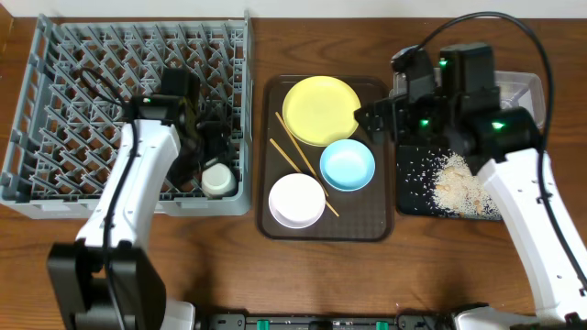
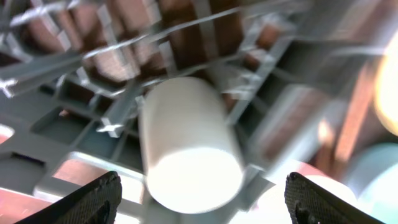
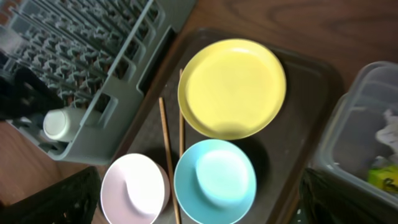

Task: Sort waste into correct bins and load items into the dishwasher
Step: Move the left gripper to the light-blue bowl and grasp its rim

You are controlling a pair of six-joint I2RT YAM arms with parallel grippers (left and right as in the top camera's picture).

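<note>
My left gripper lifts next, then lowers onto the light blue bowl's rim (image 1: 322, 167) (image 2: 356, 165) by the chopsticks on the tray.
The small white cup (image 1: 218, 179) lies in the near right corner of the grey dish rack (image 1: 55, 110). My left gripper (image 1: 213, 147) is open just over it; in the left wrist view the cup (image 2: 186, 140) lies free between the fingers (image 2: 202, 199). On the brown tray (image 1: 376, 225) sit the yellow plate (image 1: 321, 110), light blue bowl (image 1: 348, 164), white bowl (image 1: 296, 200) and two chopsticks (image 1: 298, 160). My right gripper (image 1: 371, 119) is open and empty above the tray's right side; its view (image 3: 199, 199) shows the blue bowl (image 3: 214, 180), plate (image 3: 231, 87), white bowl (image 3: 134, 190) and chopsticks (image 3: 166, 149).
The black tray (image 1: 413, 197) at right holds rice-like scraps (image 1: 454, 188). The clear tub (image 1: 523, 87) behind it is mostly under my right arm; in the right wrist view it (image 3: 348, 143) holds white paper (image 3: 388, 130) and a green wrapper (image 3: 382, 177).
</note>
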